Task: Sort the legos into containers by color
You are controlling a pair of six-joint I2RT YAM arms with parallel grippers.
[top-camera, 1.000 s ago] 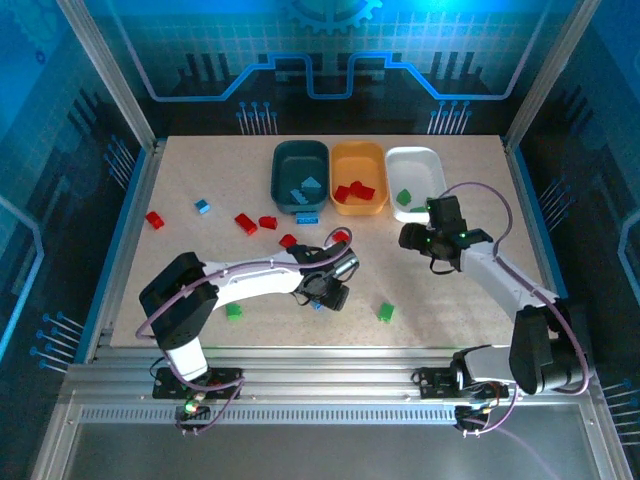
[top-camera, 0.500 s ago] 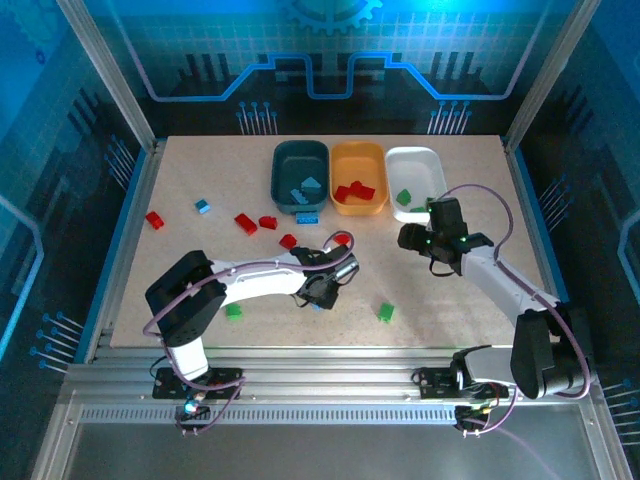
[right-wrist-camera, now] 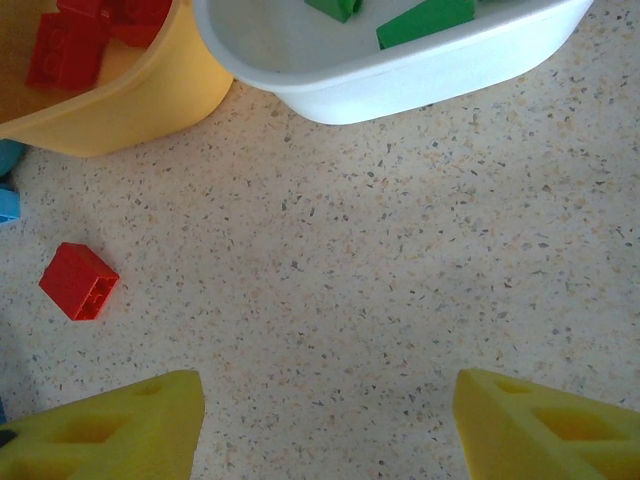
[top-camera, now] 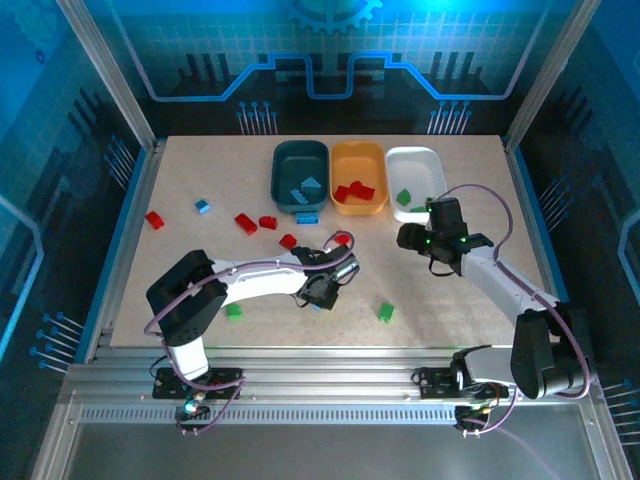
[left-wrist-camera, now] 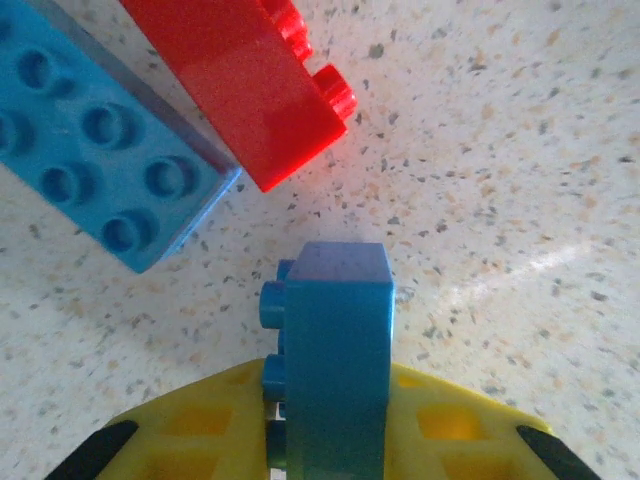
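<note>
The robot will next lift the small blue lego in its left gripper outward over the dark teal tub (top-camera: 300, 175) and let go of it, because the tub already has blue legos in it.
My left gripper (top-camera: 318, 291) is low over the table's near middle, shut on a small blue lego (left-wrist-camera: 335, 340) that stands on edge between the yellow fingers (left-wrist-camera: 190, 430). Just beyond it lie a larger blue lego (left-wrist-camera: 90, 170) and a red lego (left-wrist-camera: 240, 90), touching each other. My right gripper (top-camera: 412, 238) hangs open over bare table (right-wrist-camera: 330, 300) in front of the white tub (top-camera: 415, 170), which holds green legos (right-wrist-camera: 425, 20). The yellow-orange tub (top-camera: 358, 178) holds red legos (right-wrist-camera: 60, 45). The dark teal tub (top-camera: 300, 175) holds blue ones.
Loose legos lie left of centre: red ones (top-camera: 154, 219) (top-camera: 245, 223) (top-camera: 288, 241), a blue one (top-camera: 203, 206), another blue one (top-camera: 307, 216) by the teal tub. Green legos sit near the front edge (top-camera: 233, 311) (top-camera: 385, 312). A red lego (right-wrist-camera: 78, 282) lies left of my right gripper.
My left gripper has drawn slightly left and back toward its arm. My right gripper has edged a little to the left. In the last half second almost nothing has moved.
</note>
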